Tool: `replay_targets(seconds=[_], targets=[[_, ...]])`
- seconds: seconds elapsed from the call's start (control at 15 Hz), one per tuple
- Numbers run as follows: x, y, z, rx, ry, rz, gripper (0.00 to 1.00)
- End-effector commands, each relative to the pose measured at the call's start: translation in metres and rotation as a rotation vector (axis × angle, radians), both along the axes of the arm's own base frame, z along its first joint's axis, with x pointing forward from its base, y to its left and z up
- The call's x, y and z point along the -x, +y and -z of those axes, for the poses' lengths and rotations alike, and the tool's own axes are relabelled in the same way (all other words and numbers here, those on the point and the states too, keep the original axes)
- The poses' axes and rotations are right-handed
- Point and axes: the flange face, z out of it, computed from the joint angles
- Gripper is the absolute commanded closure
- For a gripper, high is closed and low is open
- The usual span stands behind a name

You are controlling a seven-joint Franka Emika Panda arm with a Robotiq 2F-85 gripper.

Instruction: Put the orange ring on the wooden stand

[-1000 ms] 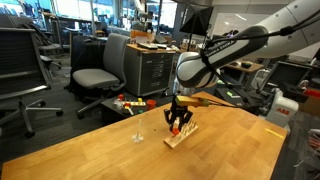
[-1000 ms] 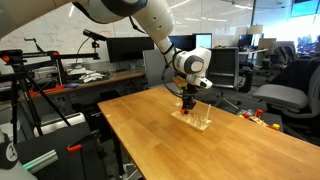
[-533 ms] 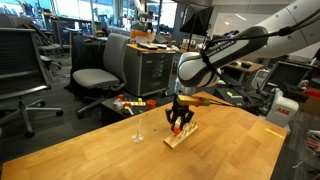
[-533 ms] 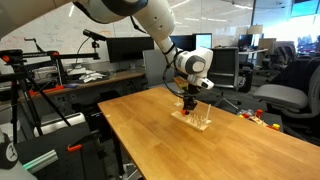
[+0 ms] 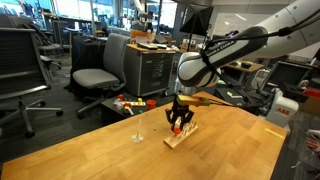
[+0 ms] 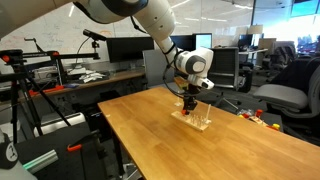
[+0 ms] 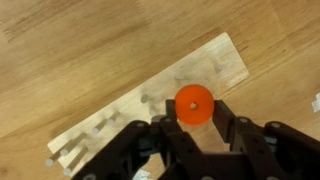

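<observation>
The robot's gripper should go down slightly next and release the orange ring onto the stand's peg [image 5: 175, 136] [image 7: 194, 105] directly below its fingers, since the ring is already held over the wooden stand, in line with its row of pegs.
The orange ring [image 7: 193, 103] sits between the fingertips of my gripper [image 7: 193, 113], and both black fingers touch its sides. A pale dot shows in the ring's centre hole. Directly below lies the wooden stand [image 7: 218, 68], a flat light-wood base with thin pegs, slanting across the table. In both exterior views the gripper [image 5: 179, 125] [image 6: 189, 108] points straight down, just above the stand [image 5: 182, 136] [image 6: 194, 122]. Whether the ring is on a peg cannot be told.
Two thin pale upright objects stand on the wooden table [image 5: 110, 155] beside the stand. Small colourful items [image 5: 128, 103] [image 6: 255, 116] lie beyond the table's far edge. Office chairs [image 5: 95, 75] and desks surround the table.
</observation>
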Motion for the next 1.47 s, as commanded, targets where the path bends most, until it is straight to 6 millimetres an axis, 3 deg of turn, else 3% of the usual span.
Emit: replay_targets(seconds=[0.0,0.53,1.4], targets=[[-0.006,0.007,0.003,-0.009,0.008,-0.010,0.83],[-0.011,0.014,0.002,-0.014,0.004,-0.022,0.83],[-0.008,0.001,0.007,-0.023,0.035,0.002,0.83]])
